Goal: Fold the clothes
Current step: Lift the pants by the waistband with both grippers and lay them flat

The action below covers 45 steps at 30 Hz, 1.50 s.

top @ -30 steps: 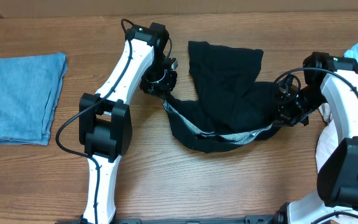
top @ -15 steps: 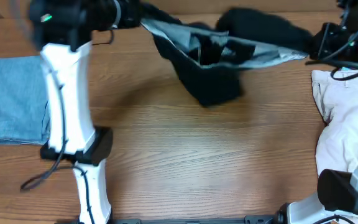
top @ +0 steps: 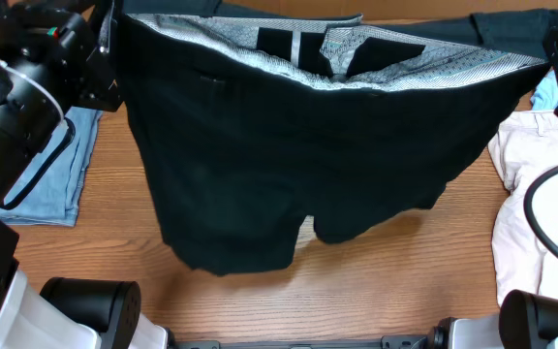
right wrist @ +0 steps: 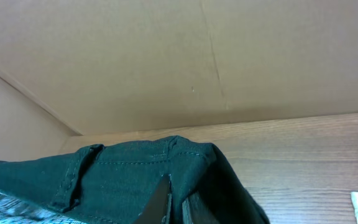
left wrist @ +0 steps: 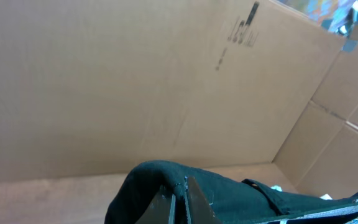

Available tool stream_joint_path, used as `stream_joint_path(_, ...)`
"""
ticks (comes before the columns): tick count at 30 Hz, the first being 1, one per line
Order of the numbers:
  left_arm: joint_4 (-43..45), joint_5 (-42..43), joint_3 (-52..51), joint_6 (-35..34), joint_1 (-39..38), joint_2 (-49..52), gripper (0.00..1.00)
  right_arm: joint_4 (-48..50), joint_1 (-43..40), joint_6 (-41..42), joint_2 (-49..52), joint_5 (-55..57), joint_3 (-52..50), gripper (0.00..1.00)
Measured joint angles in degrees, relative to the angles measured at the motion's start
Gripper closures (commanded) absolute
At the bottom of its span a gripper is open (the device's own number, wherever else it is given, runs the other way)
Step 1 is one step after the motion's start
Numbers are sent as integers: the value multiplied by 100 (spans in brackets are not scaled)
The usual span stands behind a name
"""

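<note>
My right gripper moves down and back next and lets go of the waistband corner on the near tabletop, since that spot is clear of clothes.
The clothes' large black shorts [top: 289,165] hang in the air, spread wide by the waistband, whose grey patterned lining [top: 356,63] faces up. The two legs dangle toward the table. My left gripper [top: 112,39] holds the waistband's left corner. In the left wrist view it [left wrist: 180,196] is shut on a fold of the black fabric [left wrist: 241,193]. My right gripper [top: 548,53] holds the right corner. The right wrist view shows it [right wrist: 178,202] shut on the stitched waistband [right wrist: 117,174].
A folded faded-blue garment [top: 42,179] lies at the table's left, partly under the left arm. A beige garment [top: 541,204] lies at the right edge, with a light-blue piece [top: 544,94] behind it. A cardboard wall [left wrist: 135,81] stands at the back of the wooden table [top: 356,291].
Both arms have risen from the table and moved apart, lifting the black shorts from a crumpled heap to a wide hanging spread close under the overhead camera.
</note>
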Motion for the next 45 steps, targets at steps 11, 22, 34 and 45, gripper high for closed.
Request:
stream_joint_path(11, -697, -94, 2, -214, 85, -1062, 96, -7, -162, 151, -1316, 273, -4, 96)
stream_joint_path(22, 529, 662, -647, -568, 118, 789, 96, 962, -162, 197, 643, -525, -533, 96)
stream_joint_path(34, 1705, 2437, -907, -946, 745, 2229, 96, 2354, -44, 201, 2065, -1488, -658, 96)
stream_joint_path(45, -1220, 883, -1851, 63, 109, 5021, 96, 485, 177, -1049, 3515, -278, -3921, 96)
